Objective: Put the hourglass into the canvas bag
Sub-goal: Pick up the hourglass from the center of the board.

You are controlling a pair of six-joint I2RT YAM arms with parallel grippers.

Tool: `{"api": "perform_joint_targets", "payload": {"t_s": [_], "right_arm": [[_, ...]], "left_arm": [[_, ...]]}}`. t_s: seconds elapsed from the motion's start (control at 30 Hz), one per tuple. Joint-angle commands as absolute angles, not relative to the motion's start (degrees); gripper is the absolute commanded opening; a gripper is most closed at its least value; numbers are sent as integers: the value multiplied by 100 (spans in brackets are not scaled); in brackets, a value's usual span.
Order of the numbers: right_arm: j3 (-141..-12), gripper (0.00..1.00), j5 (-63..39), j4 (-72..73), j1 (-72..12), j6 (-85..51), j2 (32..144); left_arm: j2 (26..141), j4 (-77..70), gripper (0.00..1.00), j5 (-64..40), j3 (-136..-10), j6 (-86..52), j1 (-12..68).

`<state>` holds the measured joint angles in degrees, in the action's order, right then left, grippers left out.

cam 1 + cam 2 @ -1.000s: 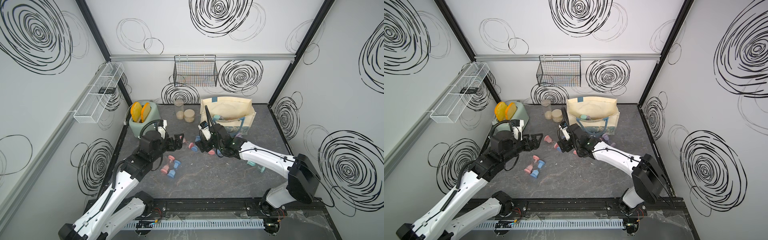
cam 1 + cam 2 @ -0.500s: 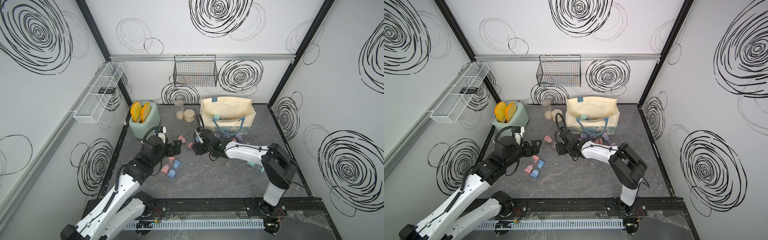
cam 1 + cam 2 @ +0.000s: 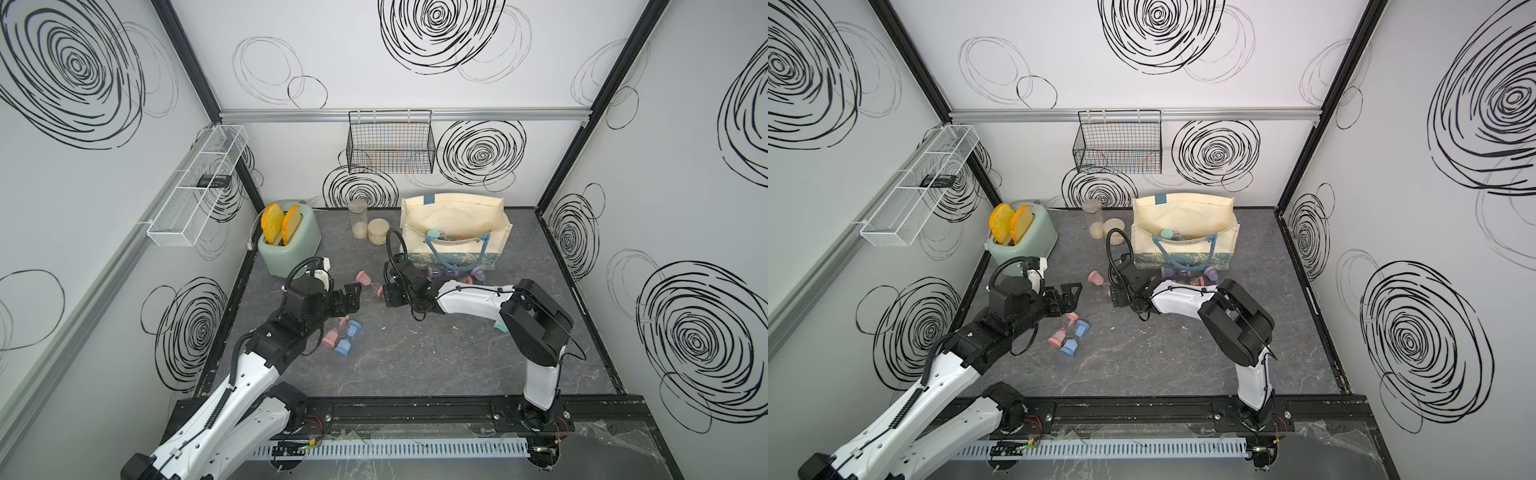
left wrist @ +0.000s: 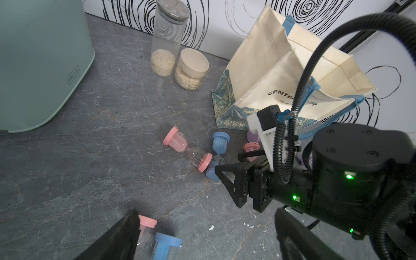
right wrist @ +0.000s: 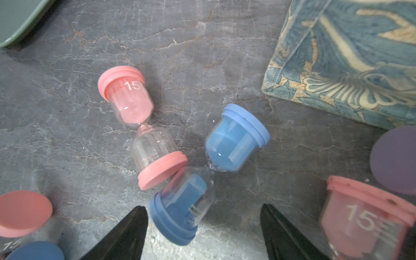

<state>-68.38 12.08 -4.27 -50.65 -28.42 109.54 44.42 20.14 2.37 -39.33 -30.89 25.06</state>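
Note:
The open fingers of my right gripper come down around the blue hourglass's lower bulb point(image 5: 188, 197) next, since it lies below them in line with their gap.
The cream canvas bag point(image 3: 455, 216) point(image 3: 1183, 216) point(image 4: 270, 74) stands open at the back, and some hourglasses lie inside it. A blue hourglass point(image 5: 234, 139) point(image 4: 219, 144) lies on the floor, touching a pink hourglass point(image 5: 144, 126) point(image 4: 177, 141). My right gripper point(image 5: 202, 207) point(image 3: 384, 293) point(image 3: 1115, 297) is open and low over the floor. The blue hourglass's near cap is still below the gripper's open fingers point(image 5: 130, 227), touching neither. My left gripper point(image 4: 204, 220) point(image 3: 353, 295) point(image 3: 1069, 295) is open and empty. It hangs beside another pink point(image 4: 147, 221) and blue point(image 4: 167, 243) hourglass pair.
A green toaster point(image 3: 291, 245) with two toast slices stands at the back left. Two jars point(image 3: 359, 220) stand beside the bag. More hourglasses point(image 3: 434, 272) lie along the bag's front. A black wire basket point(image 3: 390, 145) and a white wire shelf point(image 3: 195, 187) hang on the walls.
My right arm has folded at the elbow, and its gripper has come down and left to the blue hourglass. The left gripper has drawn back slightly and lowered.

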Motion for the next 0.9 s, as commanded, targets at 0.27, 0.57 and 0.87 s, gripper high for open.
{"api": "perform_joint_targets", "payload": {"t_s": [0.27, 0.57, 0.87], "right_arm": [[-7175, 82, 1479, -552, -5159, -2909, 11431], [-7155, 79, 1723, -731, -5269, -2917, 11538], [-7148, 72, 1680, -701, -5281, -2918, 11632]], "left_arm": [[4403, 1802, 96, 289, -3863, -3181, 2445], [4395, 1828, 96, 261, -3894, -3185, 2436], [4434, 1765, 96, 175, -3900, -3208, 2430]]}}
